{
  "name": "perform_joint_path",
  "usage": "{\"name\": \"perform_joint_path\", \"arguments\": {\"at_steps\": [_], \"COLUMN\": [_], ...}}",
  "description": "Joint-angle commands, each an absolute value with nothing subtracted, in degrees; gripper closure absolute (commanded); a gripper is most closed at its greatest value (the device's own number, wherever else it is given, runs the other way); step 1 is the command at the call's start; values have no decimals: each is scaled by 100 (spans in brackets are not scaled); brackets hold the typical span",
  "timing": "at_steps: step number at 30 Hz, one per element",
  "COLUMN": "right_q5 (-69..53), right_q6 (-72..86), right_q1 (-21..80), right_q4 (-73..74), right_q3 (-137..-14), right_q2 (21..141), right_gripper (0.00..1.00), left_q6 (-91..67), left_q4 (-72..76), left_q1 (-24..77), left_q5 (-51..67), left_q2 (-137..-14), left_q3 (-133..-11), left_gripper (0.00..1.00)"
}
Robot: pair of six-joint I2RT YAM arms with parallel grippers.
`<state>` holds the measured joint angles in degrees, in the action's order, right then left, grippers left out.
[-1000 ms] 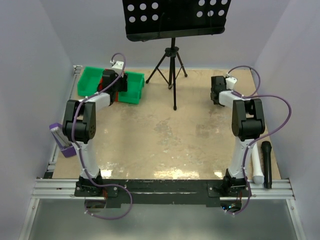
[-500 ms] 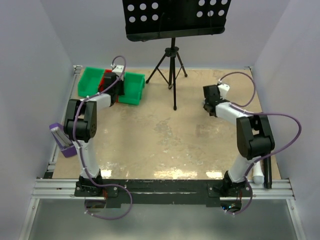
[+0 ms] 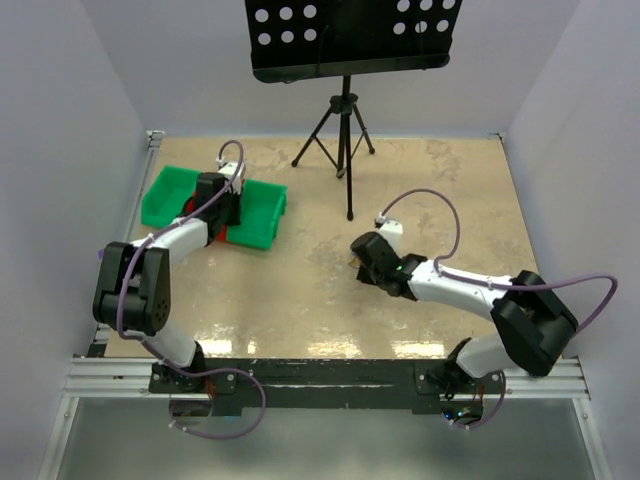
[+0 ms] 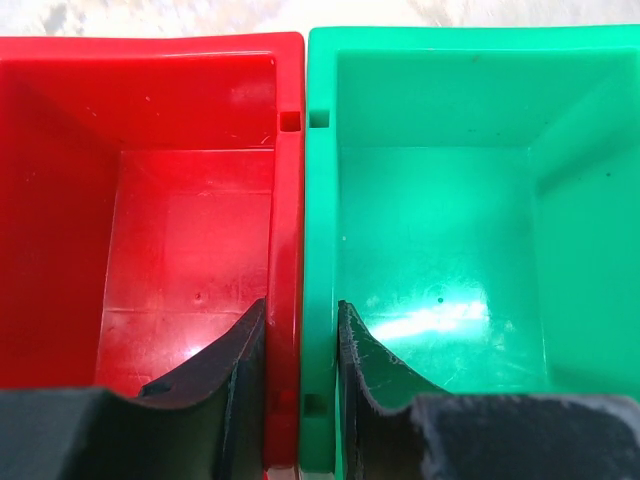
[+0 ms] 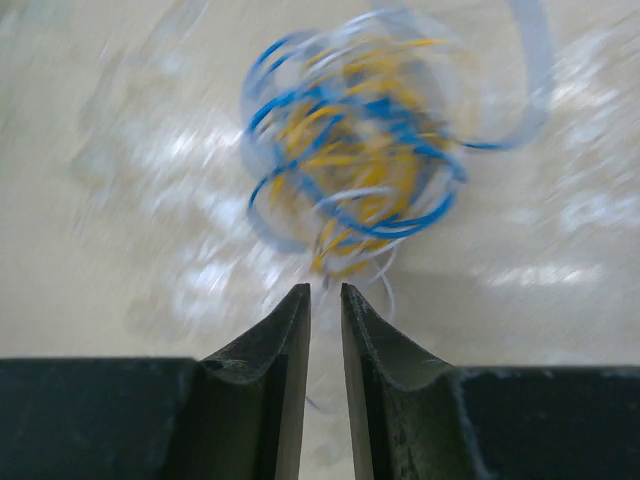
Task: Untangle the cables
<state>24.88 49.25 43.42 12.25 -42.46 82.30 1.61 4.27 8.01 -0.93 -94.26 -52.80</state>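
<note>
Bare tabletop lies to the right of my left gripper in the top view, so next my left gripper will slide the touching bins that way and release the bins' sides there.
The cables show in the right wrist view as a blurred tangle of blue, yellow and whitish strands hanging from my right gripper above the table. Its jaws stand narrow, and thin strands run from the tangle into the gap between them. In the top view this gripper is low over the middle of the table. My left gripper is shut across the touching walls of a red bin and a green bin. Both bins look empty.
The green bin sits at the far left of the table, with my left gripper over it. A black tripod carrying a perforated music stand stands at the back centre. White walls close in both sides.
My right arm swept from the far right corner to the table's middle. The left gripper closed on the bin walls and drew the bins nearer. Both grippers' jaws narrowed.
</note>
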Motion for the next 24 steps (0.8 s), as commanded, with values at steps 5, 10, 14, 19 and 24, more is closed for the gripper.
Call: {"name": "perform_joint_path", "arguments": {"at_steps": [5, 10, 14, 19, 24], "right_q5": [2206, 2232, 2977, 3375, 3533], "right_q6": [6231, 6355, 6346, 5671, 4897], "right_q1": [6431, 6829, 6759, 5601, 4642], "right_q4": [2038, 2653, 3312, 3052, 2330], "right_q3": [-4412, -4780, -5298, -5572, -5712], "right_q2": [7893, 7656, 7278, 7479, 8032], "right_gripper": [71, 47, 34, 27, 26], "left_q6": [141, -130, -202, -316, -580], "left_q4": [35, 9, 9, -246, -115], "left_q1": [1528, 1863, 1942, 1942, 1977], "left_q5": [-430, -492, -519, -536, -659], "left_q2": [-8780, -8903, -8912, -8921, -8728], "left_q3": [-5098, -5133, -5063, -5080, -4861], "left_gripper": [96, 96, 97, 97, 98]}}
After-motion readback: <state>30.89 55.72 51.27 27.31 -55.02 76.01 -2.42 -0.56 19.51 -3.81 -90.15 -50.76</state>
